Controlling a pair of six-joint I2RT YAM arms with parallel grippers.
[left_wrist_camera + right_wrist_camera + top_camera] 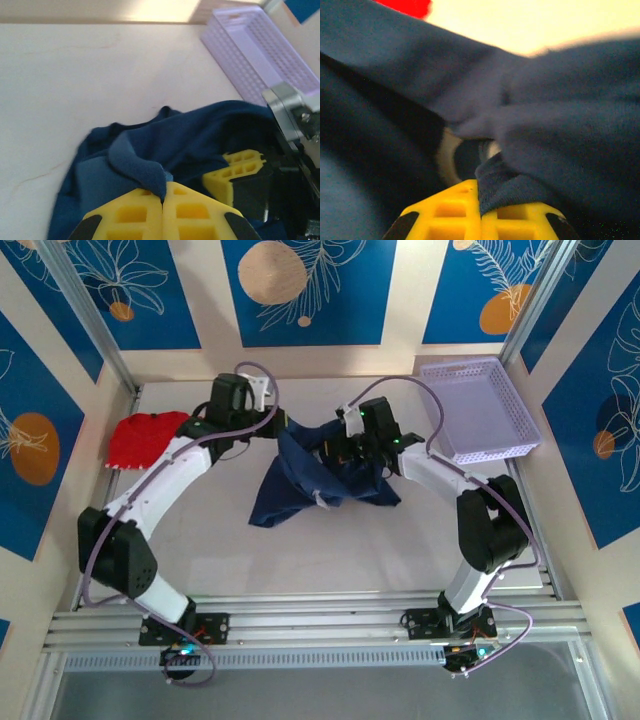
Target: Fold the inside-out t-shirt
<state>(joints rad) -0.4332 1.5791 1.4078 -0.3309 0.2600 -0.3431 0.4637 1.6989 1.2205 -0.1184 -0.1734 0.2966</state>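
The shirt is bunched between the arms, so I will pull my left gripper's thin fold back toward my base, down to the pale tabletop, and release it.
The inside-out t-shirt (310, 485) is a dark navy bundle in the middle of the table, its upper part raised between the two arms and the rest drooping toward the near left. My left gripper (283, 428) is at the shirt's top left edge, and in the left wrist view it (162, 202) is shut on a thin fold of navy cloth (190, 140). My right gripper (345, 450) is pressed into the shirt's upper middle. In its own view it (480, 212) is shut on a thin fold of the cloth (560, 130). The right gripper's yellow fingers (235, 172) sit close beside the left's.
A bright red garment (145, 437) lies neatly folded at the table's left edge, its corner (407, 6) also seen past the shirt. A lavender plastic basket (480, 405) stands at the back right, near the right arm, with its wall (260, 55) in the left wrist view.
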